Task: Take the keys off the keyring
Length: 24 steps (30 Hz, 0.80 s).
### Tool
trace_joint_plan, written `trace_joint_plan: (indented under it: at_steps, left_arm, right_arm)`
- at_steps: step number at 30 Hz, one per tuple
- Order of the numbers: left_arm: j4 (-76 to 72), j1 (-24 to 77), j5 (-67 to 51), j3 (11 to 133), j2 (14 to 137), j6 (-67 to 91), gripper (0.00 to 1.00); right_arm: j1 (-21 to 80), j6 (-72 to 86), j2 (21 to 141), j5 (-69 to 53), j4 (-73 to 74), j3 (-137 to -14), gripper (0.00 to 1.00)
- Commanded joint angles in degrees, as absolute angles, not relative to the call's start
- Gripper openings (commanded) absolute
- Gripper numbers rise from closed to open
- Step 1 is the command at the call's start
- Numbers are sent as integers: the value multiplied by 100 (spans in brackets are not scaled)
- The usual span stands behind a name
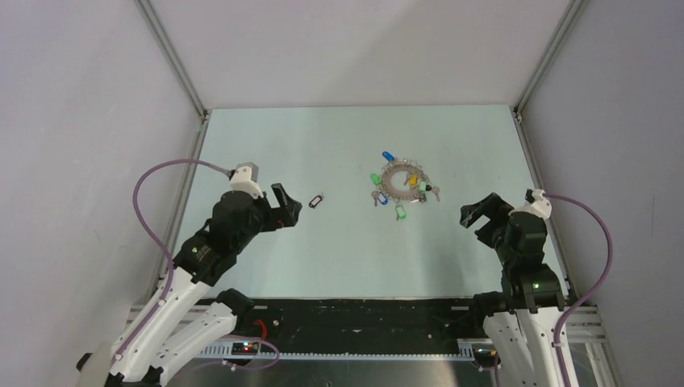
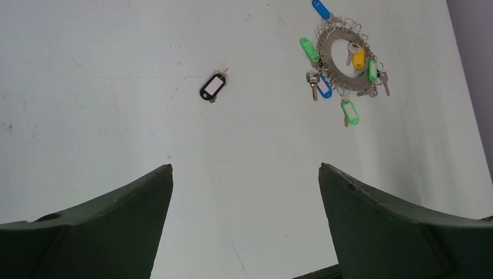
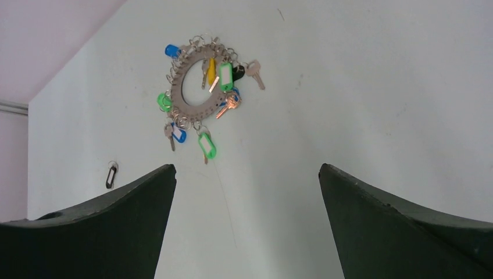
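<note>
The hoop's ringed edge by the yellow tag (image 1: 422, 175) (image 3: 225, 56) is to the left of my right gripper in the top view. My right gripper should move its open fingers outward and down there next.
The keyring (image 1: 387, 184) lies flat on the pale table a little right of centre, a grey hoop strung with small keys (image 1: 400, 212) on blue, green and yellow tags. The left wrist view has the keyring (image 2: 324, 51) at top right, with its keys (image 2: 349, 111) fanned round it. In the right wrist view the keyring (image 3: 178, 86) and keys (image 3: 207, 145) sit at upper left. My left gripper (image 1: 288, 205) (image 2: 246, 165) hovers open and empty, well left of the hoop. My right gripper (image 1: 477, 208) (image 3: 247, 165) is open and empty to its lower right.
A small black tag (image 1: 316, 200) (image 2: 213, 86) (image 3: 110, 175) lies alone on the table just right of the left gripper. Grey walls with aluminium posts (image 1: 173, 56) close in the table on the left, the back and the right.
</note>
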State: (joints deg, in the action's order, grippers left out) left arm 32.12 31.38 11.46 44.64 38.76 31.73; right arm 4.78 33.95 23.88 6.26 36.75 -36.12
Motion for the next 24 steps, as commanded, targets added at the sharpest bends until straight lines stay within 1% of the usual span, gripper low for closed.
trace_joint_plan:
  at_steps: [1, 3, 6, 9, 13, 18, 19, 21, 24]
  left_arm:
    - [3036, 3172, 1290, 4385, 3820, 3281, 98]
    - [3006, 3172, 1328, 4348, 3850, 3301, 98]
    - [2802, 3173, 1281, 4248, 3985, 3367, 98]
    - [2490, 3171, 1058, 4072, 4234, 3482, 98]
    - [1793, 3191, 701, 3898, 4686, 3742, 98]
    - [815, 3372, 568, 3855, 5329, 3762, 98]
    - [560, 3418, 539, 3848, 5509, 3740, 98]
    - [168, 3463, 464, 3803, 5720, 3663, 98]
    - [-219, 3521, 438, 3757, 5999, 3491, 98]
  right_arm:
    - [451, 3710, 2473, 748, 3873, -3868, 99]
    - [417, 3578, 2552, 448, 3771, -3856, 99]
    - [418, 3350, 2816, -603, 3356, -3725, 99]
    - [464, 3371, 3336, -1029, 2916, -3605, 100]
    - [755, 3266, 4074, -553, 2315, -3615, 99]
    - [1281, 2892, 5433, -19, 1724, -3983, 91]
    - [1286, 2852, 5885, -42, 1596, -4153, 89]
    - [1298, 2833, 6496, -77, 1416, -4406, 81]
    - [1294, 2832, 7317, -45, 1196, -4798, 77]
